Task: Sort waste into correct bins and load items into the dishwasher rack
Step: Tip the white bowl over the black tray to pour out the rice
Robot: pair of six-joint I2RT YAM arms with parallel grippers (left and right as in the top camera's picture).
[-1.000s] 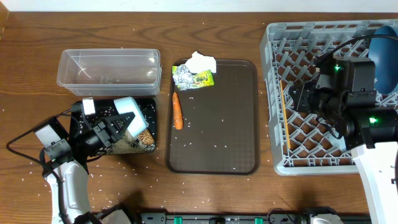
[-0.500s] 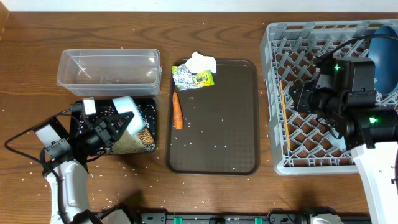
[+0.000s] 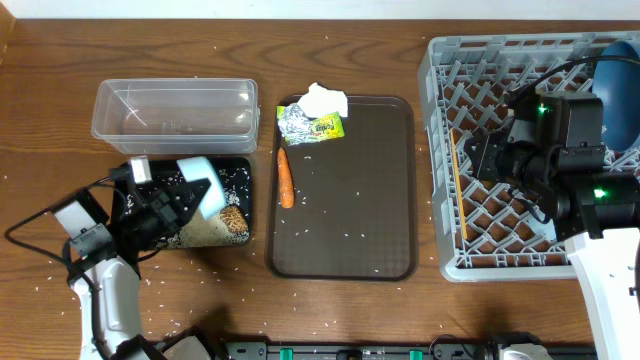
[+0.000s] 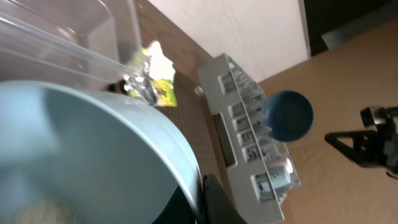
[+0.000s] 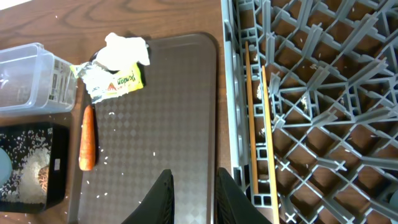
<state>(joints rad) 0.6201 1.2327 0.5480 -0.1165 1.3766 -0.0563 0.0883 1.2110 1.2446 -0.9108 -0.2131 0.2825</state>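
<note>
The rice is in the black tray, so my left gripper next needs to carry the bowl (image 3: 199, 183) across the serving tray and let go of it on the rack's wires by the chopsticks.
My left gripper (image 3: 172, 207) is shut on the rim of the small light-blue bowl (image 3: 199, 183), holding it tilted over the black tray (image 3: 246, 196). In the left wrist view the bowl (image 4: 93, 155) fills the left side, with one finger (image 4: 214, 202) pressed against its rim. Loose rice (image 3: 198, 232) and a brown food lump (image 3: 232, 221) lie in the black tray. The carrot (image 3: 286, 179), tissue (image 3: 322, 99), foil (image 3: 292, 121) and wrapper (image 3: 327, 127) lie on the brown serving tray (image 3: 350, 220). My right gripper (image 5: 193, 180) hangs open and holds nothing, over the left part of the rack (image 3: 470, 262).
The clear tub (image 3: 175, 113) stands behind the black tray. Chopsticks (image 3: 457, 185) lie along the rack's left side, and the dark-blue bowl (image 3: 622, 85) stands at its far right corner. Rice grains are scattered over the table and the serving tray.
My left gripper has shifted a little to the left with the bowl over the black tray. The right arm has not moved.
</note>
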